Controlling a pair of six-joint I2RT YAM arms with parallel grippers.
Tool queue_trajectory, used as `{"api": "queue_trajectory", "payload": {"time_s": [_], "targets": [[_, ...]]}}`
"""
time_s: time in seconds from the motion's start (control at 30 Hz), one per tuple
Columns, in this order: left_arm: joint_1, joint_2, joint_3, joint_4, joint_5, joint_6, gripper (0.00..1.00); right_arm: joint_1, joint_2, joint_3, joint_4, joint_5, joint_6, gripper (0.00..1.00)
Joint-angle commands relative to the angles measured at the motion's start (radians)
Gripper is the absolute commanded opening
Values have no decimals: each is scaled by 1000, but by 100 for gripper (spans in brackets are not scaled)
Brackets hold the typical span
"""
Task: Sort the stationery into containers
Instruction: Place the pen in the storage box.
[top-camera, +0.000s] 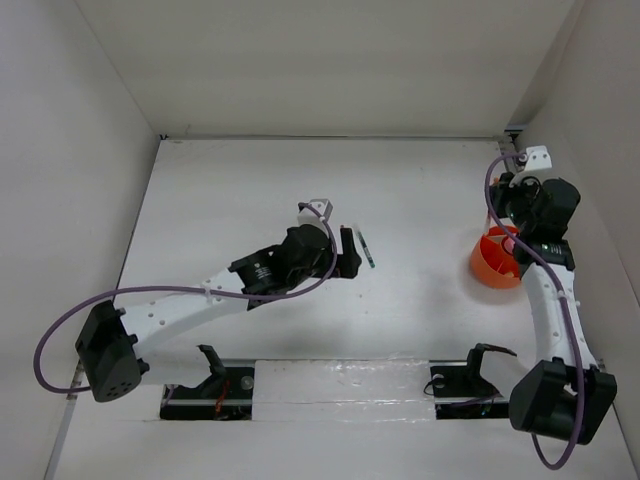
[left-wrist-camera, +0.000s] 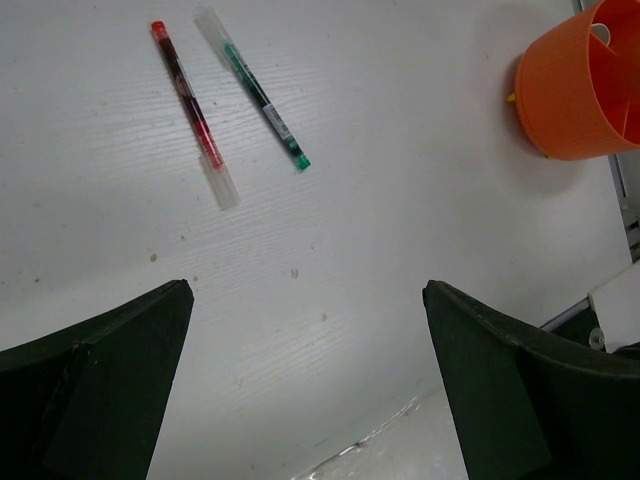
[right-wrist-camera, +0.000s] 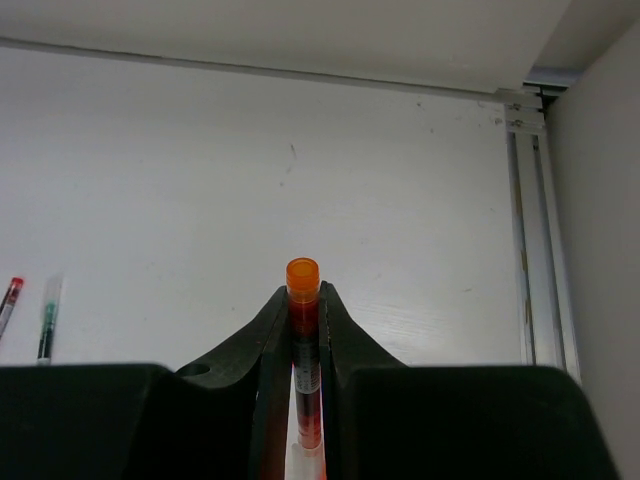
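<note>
Next, my right gripper lowers and draws back over the open orange tub (top-camera: 497, 257), since the orange-capped pen's lower end still hangs by the tub's far rim.
A red pen (left-wrist-camera: 190, 110) and a green pen (left-wrist-camera: 262, 97) lie side by side on the white table. My left gripper (left-wrist-camera: 305, 290) is open and empty above the table, just short of them. From above, the green pen (top-camera: 367, 250) shows right of the left gripper (top-camera: 348, 255), which mostly hides the red pen. The round orange tub (top-camera: 497, 257) stands at the right and also shows in the left wrist view (left-wrist-camera: 580, 85). My right gripper (right-wrist-camera: 303, 295) is shut on an orange-capped pen (right-wrist-camera: 303, 330) and sits over the tub (top-camera: 515, 225). Other stationery is in view in the tub.
White walls close the table in on the left, back and right. A metal rail (right-wrist-camera: 530, 250) runs along the right wall. A small white block (top-camera: 318, 207) sits on the left arm's wrist, another (top-camera: 537, 156) on the right arm's wrist.
</note>
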Motion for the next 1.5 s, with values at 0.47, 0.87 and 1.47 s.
{"api": "queue_trajectory", "payload": {"time_s": [0.47, 0.87, 1.47], "targets": [[-1, -61, -40, 57, 39, -17, 100, -29, -125, -154, 13, 295, 39, 0], [-1, -50, -40, 79, 60, -8, 100, -29, -145, -254, 80, 340, 64, 0], [28, -61, -67, 120, 99, -8, 100, -29, -120, -264, 117, 358, 64, 10]]}}
